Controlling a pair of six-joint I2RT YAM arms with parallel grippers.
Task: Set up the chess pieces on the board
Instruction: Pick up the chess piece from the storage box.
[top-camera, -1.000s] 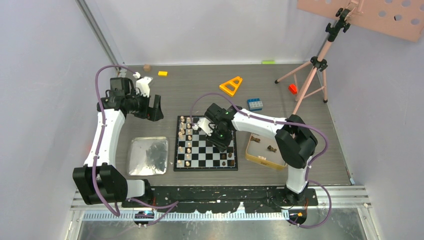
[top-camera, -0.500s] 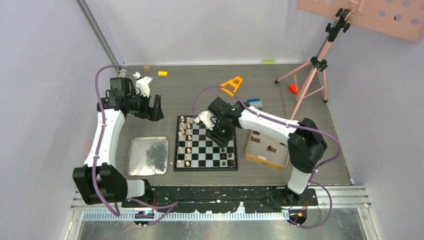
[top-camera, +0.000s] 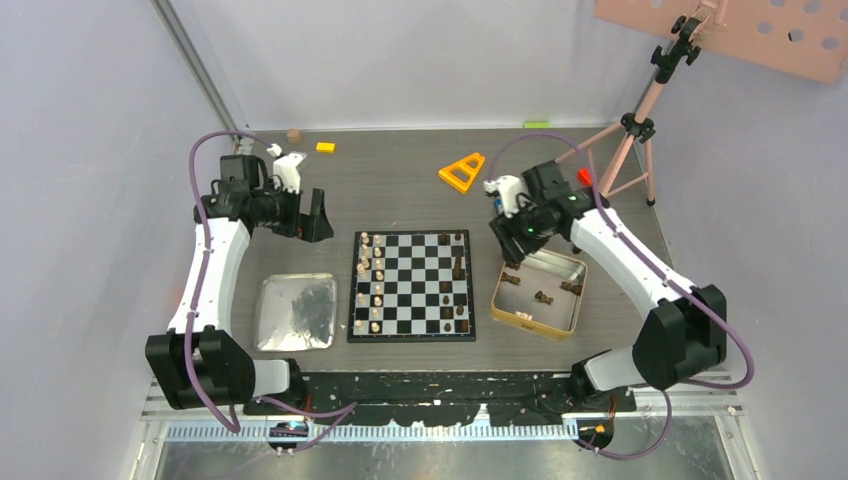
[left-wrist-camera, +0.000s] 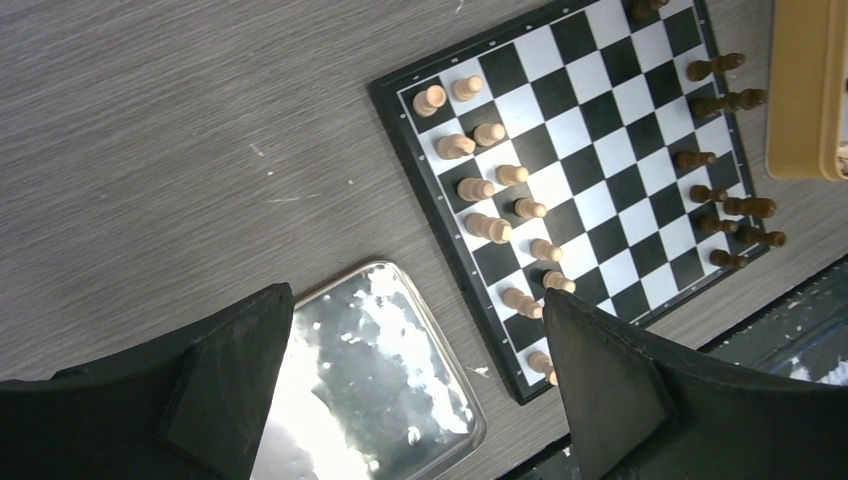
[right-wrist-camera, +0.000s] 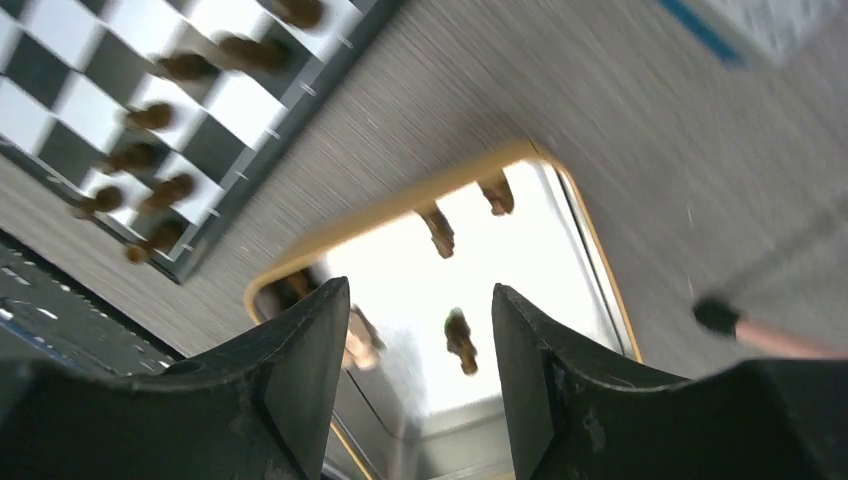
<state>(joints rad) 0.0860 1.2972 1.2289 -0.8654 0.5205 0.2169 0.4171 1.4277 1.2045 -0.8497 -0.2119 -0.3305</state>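
Observation:
My right gripper will next go down and back onto the dark piece mid-tin (top-camera: 543, 297) (right-wrist-camera: 460, 342), because that piece is below the open fingers and closer to my base.
The board (top-camera: 415, 300) lies in the middle of the table. Light tan chess pieces (top-camera: 368, 280) fill its two left columns, and several dark brown ones (top-camera: 458, 268) stand along its right side. More dark pieces (top-camera: 543, 297) lie in the gold-rimmed tin (top-camera: 525, 324) right of the board. My right gripper (top-camera: 510, 240) hovers over the tin's far left corner. It is open (right-wrist-camera: 420, 290) and empty, and a dark piece (right-wrist-camera: 460, 340) lies in the tin below it. My left gripper (top-camera: 315, 222) hangs wide open (left-wrist-camera: 418, 295) and empty left of the board (left-wrist-camera: 600, 150), above the silver tray.
A shiny silver tray (top-camera: 295, 312) sits left of the board. An orange triangle (top-camera: 462, 172), a yellow brick (top-camera: 325, 147) and a small brown block (top-camera: 294, 134) lie toward the back. A pink tripod (top-camera: 625, 150) stands at the back right, beside a red item (top-camera: 585, 177).
My right gripper has left the board and swung right to above the tin, its jaws spreading wider. The left arm has stayed where it was.

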